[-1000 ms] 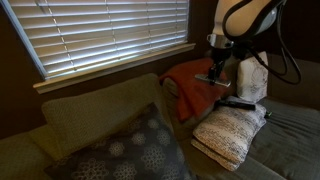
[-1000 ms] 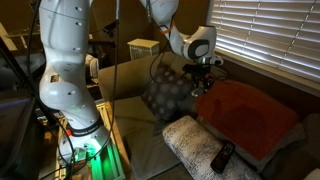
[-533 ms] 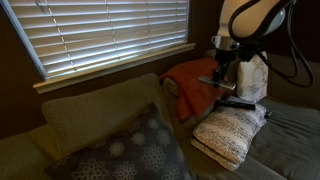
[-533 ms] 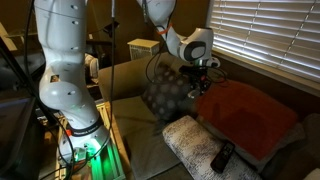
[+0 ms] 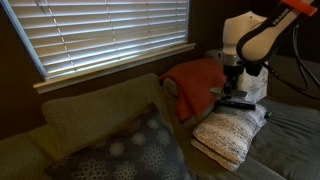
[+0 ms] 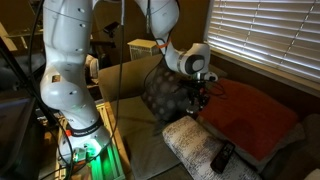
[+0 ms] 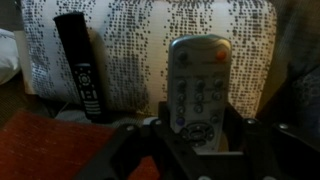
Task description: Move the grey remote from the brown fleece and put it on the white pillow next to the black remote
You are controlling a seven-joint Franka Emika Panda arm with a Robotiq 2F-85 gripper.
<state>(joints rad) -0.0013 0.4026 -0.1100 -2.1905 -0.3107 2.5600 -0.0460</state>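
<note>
Next, my gripper comes down onto the bare pillow top beside the black remote and lets go of the grey remote, since that open part of the pillow lies below the gripper.
My gripper is shut on the grey remote and holds it above the white speckled pillow. The black remote lies on that pillow, to the left of the grey one in the wrist view. In both exterior views the gripper hangs between the red fleece and the white pillow. The black remote rests on the pillow's top. The grey remote shows as a light grey bar between the gripper fingers in the exterior views.
A dark grey floral cushion leans on the olive couch cushions. A smooth white pillow stands behind the arm. Window blinds run along the back. The robot base and cables stand beside the couch.
The arm has swung away from the red fleece and lowered toward the white pillow, carrying the grey remote with it.
</note>
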